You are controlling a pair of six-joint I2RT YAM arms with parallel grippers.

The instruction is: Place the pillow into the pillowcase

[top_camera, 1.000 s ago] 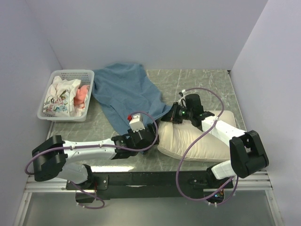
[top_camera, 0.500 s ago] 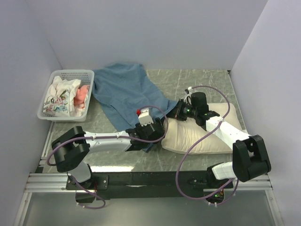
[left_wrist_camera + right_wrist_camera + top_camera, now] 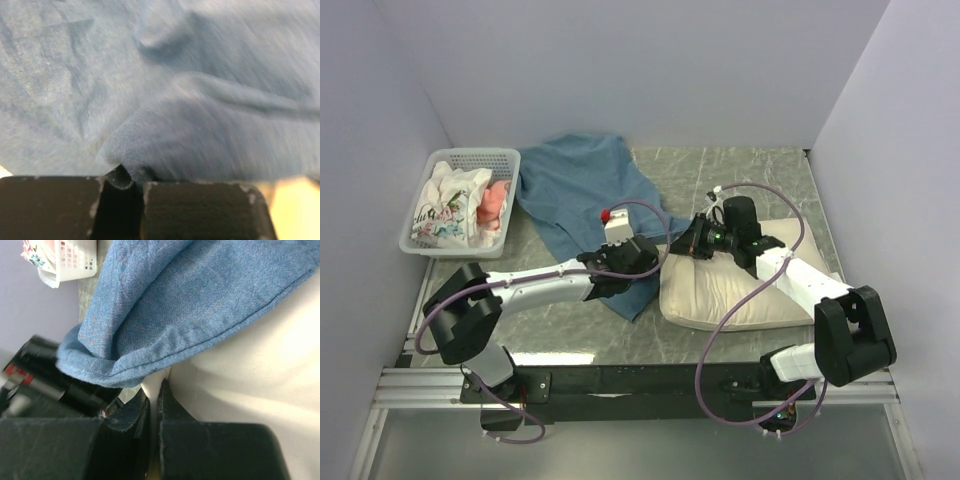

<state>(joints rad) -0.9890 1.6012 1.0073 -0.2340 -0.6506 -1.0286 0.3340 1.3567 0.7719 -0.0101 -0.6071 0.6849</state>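
The right gripper carries the pinched pillow edge outward under the pillowcase hem [image 3: 670, 238] next, then opens there, since the hem only just reaches that pillow edge.
The blue pillowcase [image 3: 578, 190] lies wrinkled from the back left toward the middle of the table, with its near end beside the pillow. My left gripper [image 3: 644, 263] is shut on a fold of that near end. In the left wrist view the fabric [image 3: 165, 75] fills the frame and a ridge of it is pinched at the gripper [image 3: 136, 181]. The cream pillow [image 3: 750, 295] lies flat at the right. My right gripper [image 3: 689, 245] is shut on its left edge. The right wrist view shows cream cloth [image 3: 250, 370] nipped in the gripper [image 3: 156, 396], under the pillowcase hem [image 3: 190, 295].
A white plastic basket [image 3: 432, 246] holding white and pink patterned cloths stands at the back left, touching the pillowcase. Its corner [image 3: 75, 262] shows in the right wrist view. Walls close in the table on the left, back and right. Cables loop over both arms.
My left gripper moved back and right onto the pillowcase's near end and shut on it. The right gripper stayed shut on the pillow, which shifted slightly back and right.
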